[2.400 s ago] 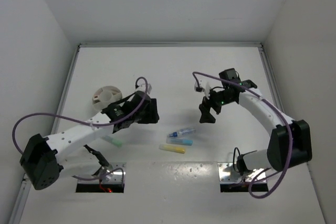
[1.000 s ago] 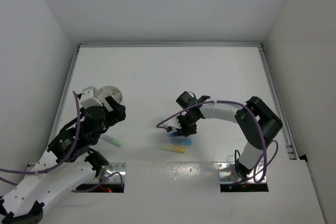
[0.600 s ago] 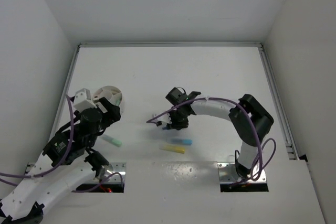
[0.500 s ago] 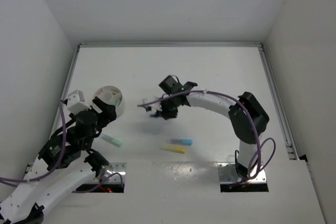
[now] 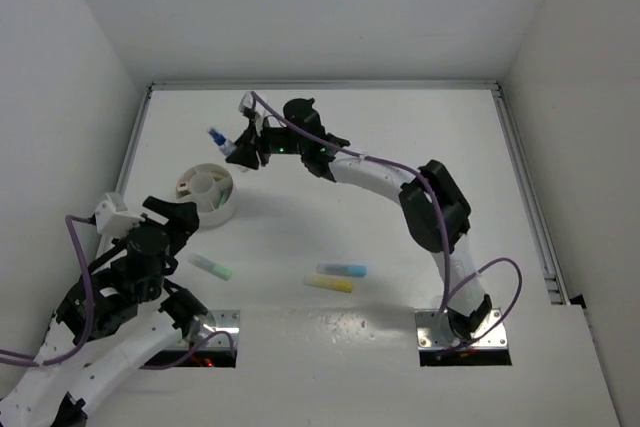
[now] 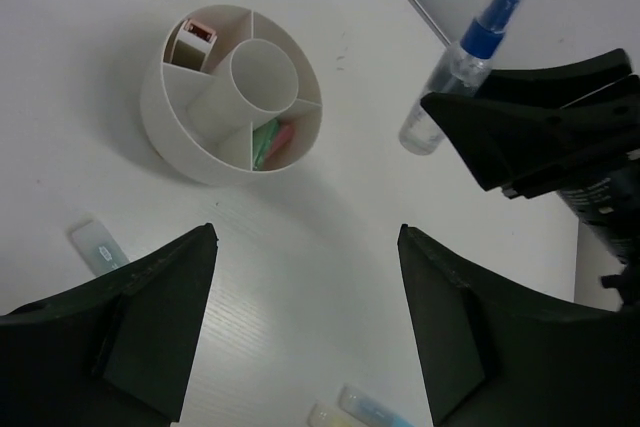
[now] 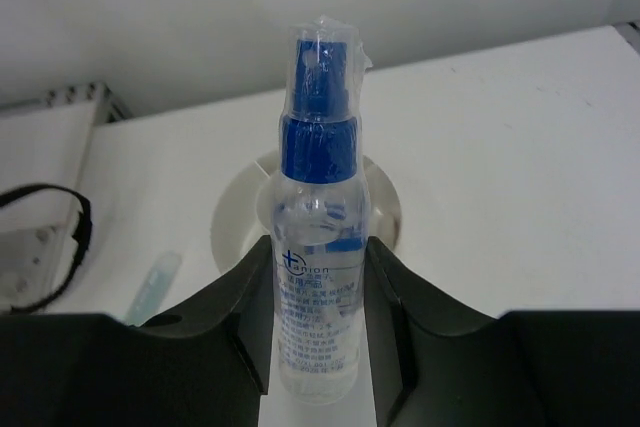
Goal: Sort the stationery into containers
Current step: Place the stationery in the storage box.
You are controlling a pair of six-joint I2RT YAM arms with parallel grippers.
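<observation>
My right gripper needs to swing left in the top view and tilt the spray bottle upright before it lowers the spray bottle into the empty central cup (image 5: 203, 184) of the dish.
My right gripper (image 5: 240, 147) (image 7: 318, 347) is shut on the clear blue-capped spray bottle (image 5: 221, 139) (image 7: 318, 277) (image 6: 448, 82) and holds it in the air just past the far side of the container. The container is a round white divided dish (image 5: 205, 209) (image 6: 160, 97) (image 7: 232, 227); one compartment holds pink and green items (image 6: 270, 140), another a small eraser (image 6: 196, 37). My left gripper (image 5: 170, 219) (image 6: 305, 237) hangs open and empty, near the container. A mint marker (image 5: 213, 267) (image 6: 98, 245), a light blue marker (image 5: 342, 271) and a yellow marker (image 5: 329, 284) lie on the table.
A raised rail (image 5: 320, 85) runs along the table's far edge, and white walls close the left and right sides. A purple cable (image 5: 300, 125) loops along the right arm, which stretches across the middle of the table.
The right arm has swung from the table's middle to the far left, carrying the spray bottle up beside the container. The left arm has drawn back from the container toward the near left.
</observation>
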